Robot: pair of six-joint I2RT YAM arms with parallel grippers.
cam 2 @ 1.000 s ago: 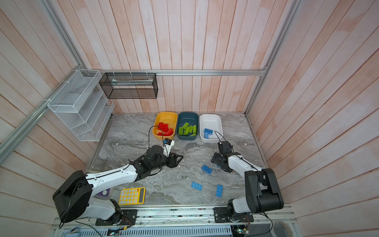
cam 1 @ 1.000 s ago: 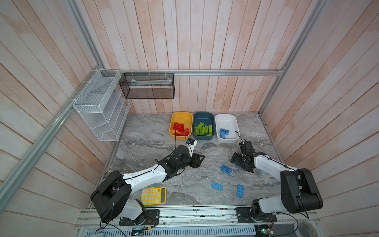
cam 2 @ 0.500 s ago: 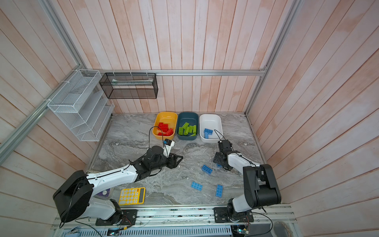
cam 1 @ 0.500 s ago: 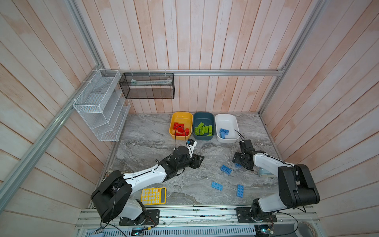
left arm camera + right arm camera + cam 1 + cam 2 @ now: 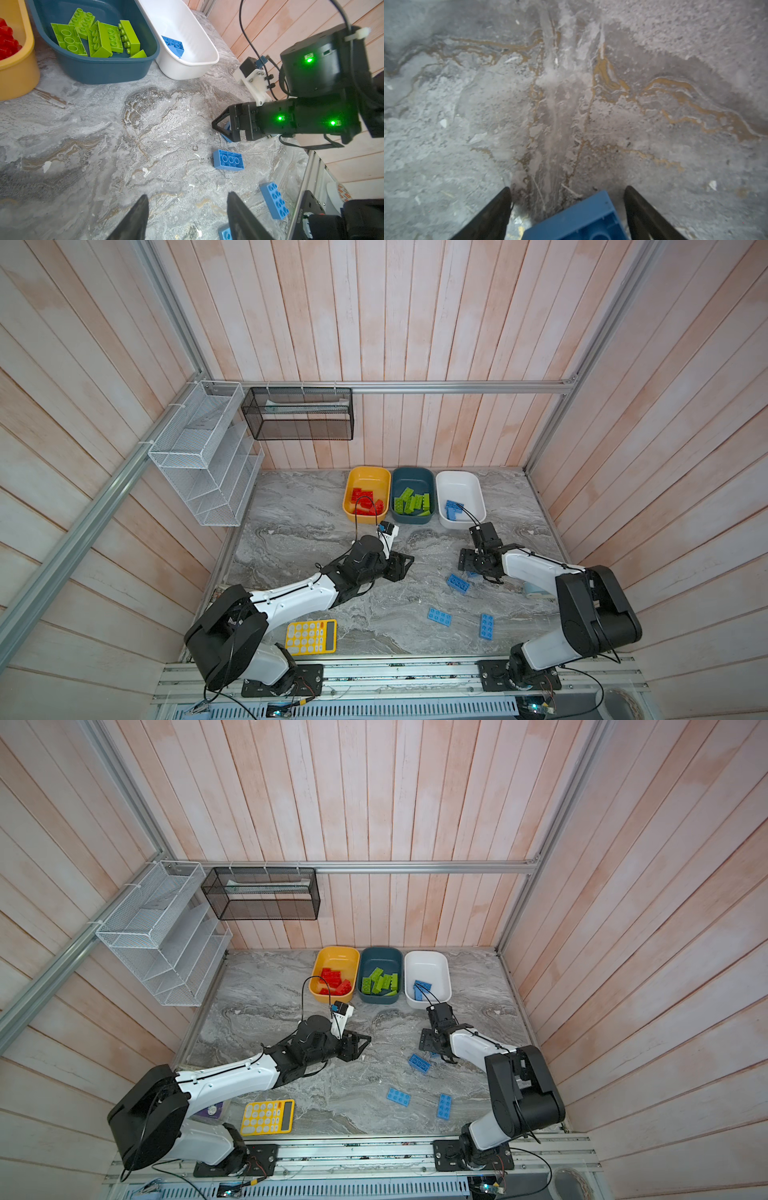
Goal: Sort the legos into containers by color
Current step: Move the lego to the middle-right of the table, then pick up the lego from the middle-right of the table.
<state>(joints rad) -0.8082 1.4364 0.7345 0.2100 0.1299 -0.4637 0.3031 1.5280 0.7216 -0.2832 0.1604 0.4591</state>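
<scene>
The blue lego point(image 5: 473, 573) point(image 5: 580, 220) lies at an angle between the robot's open right fingers, so the right gripper should next sweep low toward the left gripper and straighten that lego as it closes.
Red legos point(image 5: 365, 504) lie in the yellow container point(image 5: 369, 477), green legos point(image 5: 411, 504) in the teal container point(image 5: 411, 480), and blue legos point(image 5: 453, 508) in the white container point(image 5: 460, 485). Three loose blue legos point(image 5: 458, 584) point(image 5: 439, 617) point(image 5: 486, 626) rest on the marble table. My right gripper point(image 5: 568, 188) is low over the table, open, with another blue lego point(image 5: 581, 218) lying askew between its fingers, a gap on one side. My left gripper point(image 5: 188, 195) hovers open and empty at mid-table point(image 5: 405, 568), facing the right gripper point(image 5: 220, 126).
A yellow calculator point(image 5: 311, 637) lies near the front edge beside the left arm. On the left wall hangs a white wire rack point(image 5: 203, 464), with a black mesh basket point(image 5: 299, 414) on the back wall. The three containers stand side by side at the back.
The right gripper has shifted a little to the left, around the blue lego on the table. The left arm and the loose legos have not moved.
</scene>
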